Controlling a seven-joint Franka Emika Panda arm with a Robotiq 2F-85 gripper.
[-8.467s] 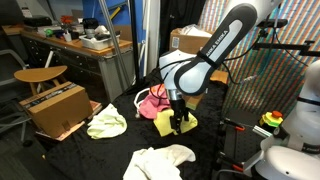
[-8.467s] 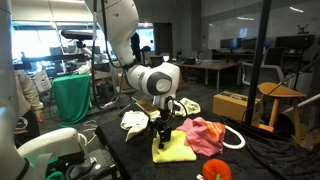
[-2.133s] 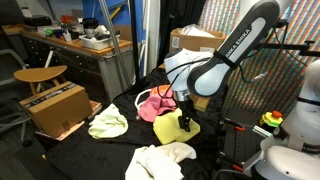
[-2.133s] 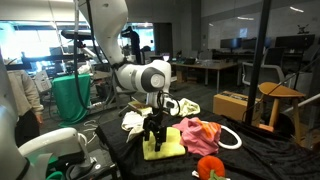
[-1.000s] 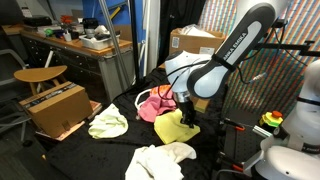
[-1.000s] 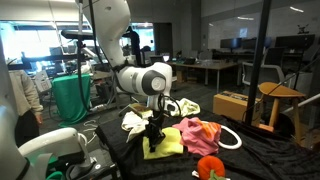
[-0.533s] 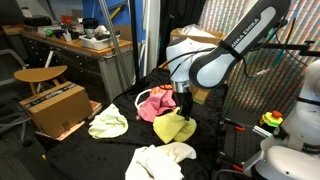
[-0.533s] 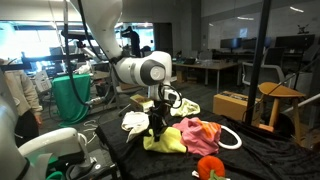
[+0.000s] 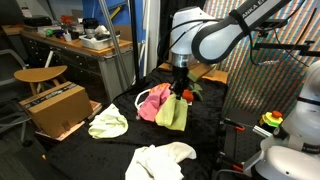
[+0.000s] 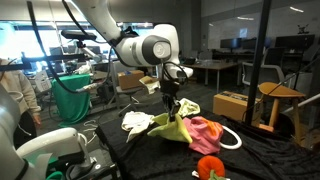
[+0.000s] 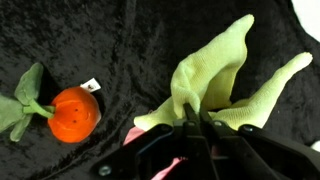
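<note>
The yellow-green cloth now hangs mostly beside the pink cloth [image 9: 153,101] [image 11: 134,133], so the gripper will next move outward until the yellow-green cloth hangs over the pink one, and let go of it there.
My gripper [image 9: 178,91] is shut on a yellow-green cloth [image 9: 172,112] and holds it up above the black table; the cloth hangs down from the fingers in both exterior views [image 10: 176,128]. In the wrist view the cloth [image 11: 222,82] spreads out below the closed fingers [image 11: 197,128]. A pink cloth [image 9: 153,101] lies on the table just beside and under the hanging cloth, and shows next to it [image 10: 206,134] in an exterior view too. An orange pumpkin-like toy [image 11: 74,113] with a green stem lies on the black cover to one side.
A pale green cloth [image 9: 106,124] and a white cloth [image 9: 160,159] lie on the black table. A cardboard box [image 9: 54,108] stands beside the table and another box [image 9: 192,41] behind it. A white-and-yellow cloth [image 10: 137,121] lies behind the arm.
The gripper has risen with the yellow-green cloth, pulling it up so that it now hangs in folds from the fingers. The arm has swung upward.
</note>
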